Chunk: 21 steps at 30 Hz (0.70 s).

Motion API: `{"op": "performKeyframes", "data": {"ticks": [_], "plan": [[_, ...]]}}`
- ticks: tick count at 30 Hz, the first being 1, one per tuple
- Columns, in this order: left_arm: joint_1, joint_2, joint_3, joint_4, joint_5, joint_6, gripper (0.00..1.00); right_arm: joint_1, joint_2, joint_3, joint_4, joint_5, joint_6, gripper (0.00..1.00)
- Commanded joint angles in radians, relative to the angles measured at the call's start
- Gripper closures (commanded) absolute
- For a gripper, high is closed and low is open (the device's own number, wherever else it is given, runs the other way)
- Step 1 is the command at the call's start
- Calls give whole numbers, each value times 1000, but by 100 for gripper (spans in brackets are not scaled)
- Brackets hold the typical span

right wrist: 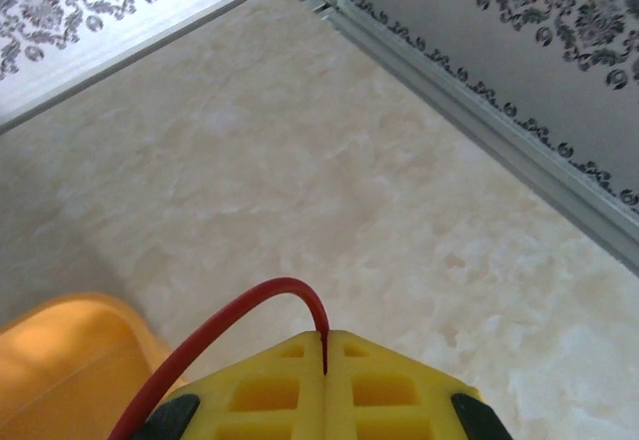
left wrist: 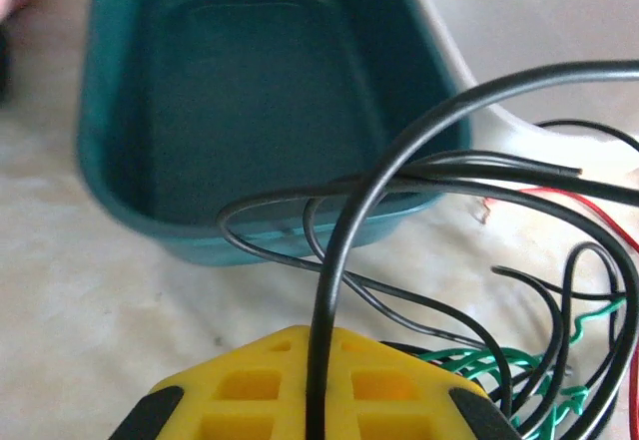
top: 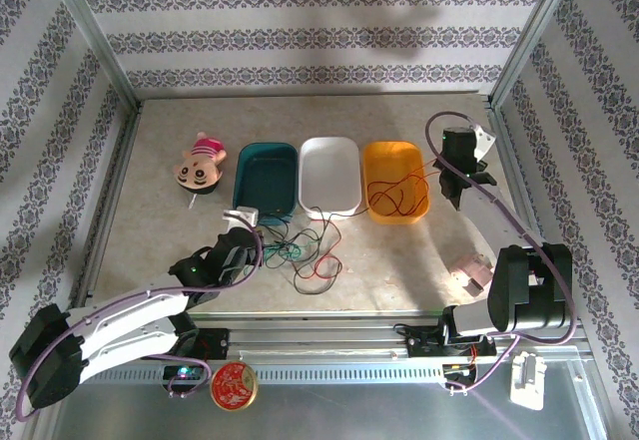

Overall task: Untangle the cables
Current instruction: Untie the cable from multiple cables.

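My left gripper will next move along the near edge of the teal tray and let go of the black cable by the green loops, because those loops are beside it.
The cables (top: 303, 252) lie as a green, black and red tangle on the table in front of the trays. My left gripper (top: 250, 230) is at the tangle's left edge, beside the teal tray (top: 240, 176). In the left wrist view its yellow fingers (left wrist: 250, 390) are shut on a black cable (left wrist: 344, 250) that arches up over the teal tray (left wrist: 120, 191); green loops (left wrist: 499, 365) lie to the right. My right gripper (top: 440, 165) hangs right of the orange tray (top: 423, 191), shut on the end of a red cable (right wrist: 230, 310) that trails into that tray.
A white tray (top: 303, 176) stands between the teal and orange ones. A pink plush toy (top: 200, 166) lies at the left. A small pinkish object (top: 469, 275) sits near the right arm's base, and a red round tin (top: 233, 387) at the near edge. Metal-framed patterned walls enclose the table.
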Motion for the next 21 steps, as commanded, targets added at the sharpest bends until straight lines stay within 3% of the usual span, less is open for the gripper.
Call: {"op": "performKeyframes", "data": {"ticks": [1,8,11,17,21], "plan": [[18,-54,-21,-69,-78,-77,100,-29,-4,30,14,15,-6,100],[21,-72,-14,-112,-91,-58,100,-84,-25,35,11,9,-15,100],[21,-20,6,-55,0,-3,100,-85,-36,37,14,-48,-30,100],[12,226,139,75,293,92,98,0,-30,35,39,-134,-46,100],[-24,356,249,85,356,161,56,59,-20,32,30,-152,-45,100]]}}
